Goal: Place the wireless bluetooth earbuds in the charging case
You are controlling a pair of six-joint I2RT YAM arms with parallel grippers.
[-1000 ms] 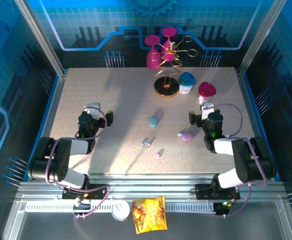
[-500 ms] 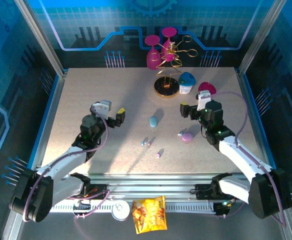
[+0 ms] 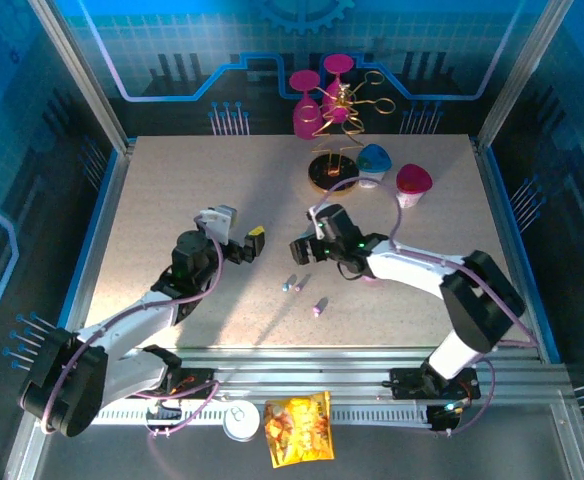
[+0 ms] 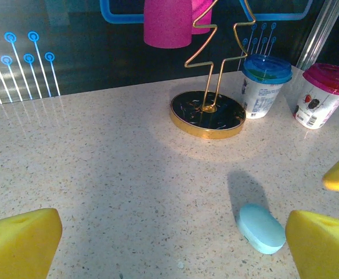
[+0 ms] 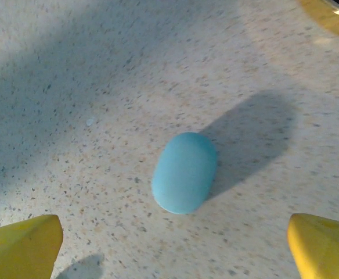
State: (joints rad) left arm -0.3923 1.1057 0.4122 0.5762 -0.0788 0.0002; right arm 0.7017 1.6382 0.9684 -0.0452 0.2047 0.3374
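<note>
Next, my right gripper moves down onto the long sides of the charging case (image 5: pixel 184 172) below it and closes there, because these sides face its open fingers.
The pale blue pebble-shaped charging case (image 5: pixel 184 172) lies shut on the table, below and between the fingers of my right gripper (image 5: pixel 172 250), which is open and not touching it. From above, the right gripper (image 3: pixel 306 240) hangs over that case. The left wrist view has the case (image 4: pixel 261 228) low on the right, just inside my right-hand finger (image 4: pixel 320 247). My left gripper (image 4: pixel 169 250) is open and empty, and sits left of the right one (image 3: pixel 244 240). Two tiny earbuds (image 3: pixel 292 285) lie side by side nearer the front. A lilac earbud (image 3: pixel 319 307) lies just right of them.
A gold wire stand (image 3: pixel 332 172) with pink glasses stands at the back, on a round black-and-gold base (image 4: pixel 208 113). Beside it stand a blue-lidded cup (image 4: pixel 265 84) and a pink-lidded cup (image 4: pixel 320 96). A yellow snack packet (image 3: pixel 297 428) lies off the table's front edge.
Both arms have unfolded from their rest pose. The right gripper swung left across the table to above the blue case. The left gripper moved right. Both stayed open.
</note>
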